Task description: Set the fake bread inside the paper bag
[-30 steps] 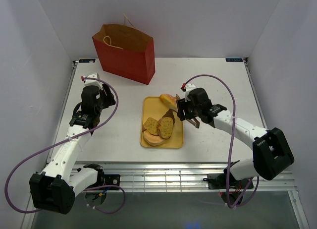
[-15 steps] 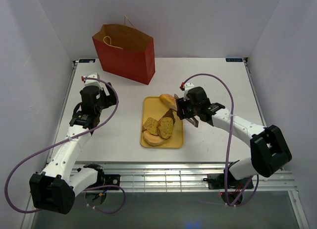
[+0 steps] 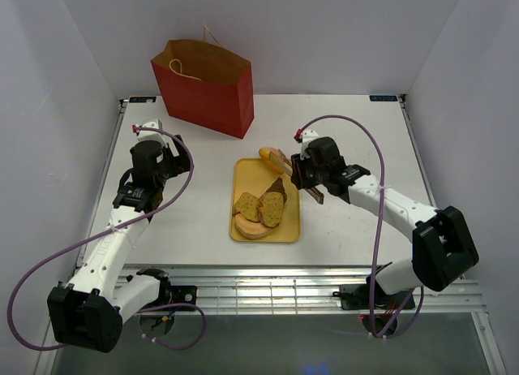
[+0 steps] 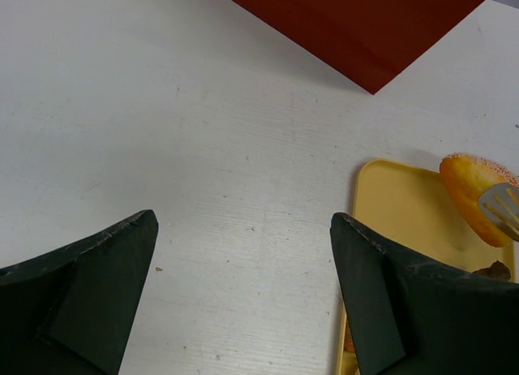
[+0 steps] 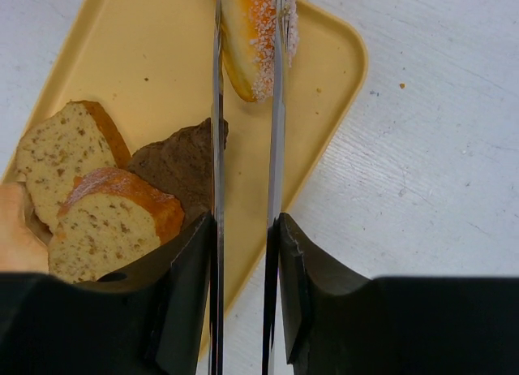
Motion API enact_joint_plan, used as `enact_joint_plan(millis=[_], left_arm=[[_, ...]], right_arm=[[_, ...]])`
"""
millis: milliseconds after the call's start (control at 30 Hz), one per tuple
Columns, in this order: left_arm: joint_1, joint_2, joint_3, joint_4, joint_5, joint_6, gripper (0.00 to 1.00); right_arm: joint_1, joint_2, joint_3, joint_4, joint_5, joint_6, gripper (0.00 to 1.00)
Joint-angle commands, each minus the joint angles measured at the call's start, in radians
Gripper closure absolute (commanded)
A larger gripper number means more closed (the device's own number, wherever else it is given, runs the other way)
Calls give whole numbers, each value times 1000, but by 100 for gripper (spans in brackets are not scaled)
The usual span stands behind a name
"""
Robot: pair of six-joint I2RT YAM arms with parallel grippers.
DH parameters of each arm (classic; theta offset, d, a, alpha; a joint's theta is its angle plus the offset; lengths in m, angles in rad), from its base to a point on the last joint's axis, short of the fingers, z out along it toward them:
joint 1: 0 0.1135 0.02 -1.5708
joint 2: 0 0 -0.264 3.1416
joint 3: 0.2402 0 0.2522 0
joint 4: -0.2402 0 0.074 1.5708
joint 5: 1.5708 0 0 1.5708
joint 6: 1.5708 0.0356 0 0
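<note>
My right gripper rises outward and to the left in the top view next, bringing the roll [image 3: 269, 155] over the bag's opening [image 3: 213, 64], because the bag's red sides stand tall.
My right gripper [image 3: 302, 174] [image 5: 246, 222] is shut on a pair of metal tongs [image 5: 217, 107]. The tongs pinch a glossy orange sugared roll [image 5: 247, 34] [image 3: 269, 155] above the far end of the yellow tray [image 3: 246, 170]. Two tan speckled slices [image 5: 61, 144] [image 5: 113, 213], a dark brown piece [image 5: 182, 160] and a pale bun [image 3: 251, 227] lie on the tray. The red paper bag [image 3: 207, 87] stands open at the back left. My left gripper [image 3: 159, 161] [image 4: 242, 217] is open and empty over bare table, left of the tray and in front of the bag.
The left wrist view shows the bag's lower red corner [image 4: 365, 18], the tray's edge [image 4: 405, 204] and the held roll [image 4: 470, 192]. White walls enclose the table on three sides. A purple cable loops off each arm.
My right gripper has moved away from me with the tongs, carrying the orange roll toward the tray's far edge. The left arm has barely moved.
</note>
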Motion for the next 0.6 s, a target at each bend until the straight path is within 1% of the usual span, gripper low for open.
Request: enact_joint_plan(millis=[0, 167, 333, 367, 433, 500, 533, 567], left_arm=[[-4, -25, 3, 23, 18, 11, 2], [-4, -25, 2, 25, 24, 11, 2], [-3, -25, 2, 25, 32, 15, 2], [-4, -27, 2, 26, 59, 21, 3], [-4, -29, -1, 34, 70, 25, 7], [-4, -25, 0, 32, 65, 26, 7], [-4, -21, 0, 31, 58, 22, 4], [-3, -18, 2, 28, 49, 17, 3]], right_arm=[[-4, -70, 75, 27, -12, -1, 72], [-2, -119, 129, 12, -16, 5, 72], [-4, -143, 219, 5, -24, 15, 72], [-4, -142, 236, 8, -30, 17, 72], [-4, -133, 294, 16, -30, 22, 71], [-4, -108, 339, 24, -30, 26, 71], [-4, -94, 362, 30, -30, 26, 70], [-4, -67, 412, 39, -32, 26, 70]])
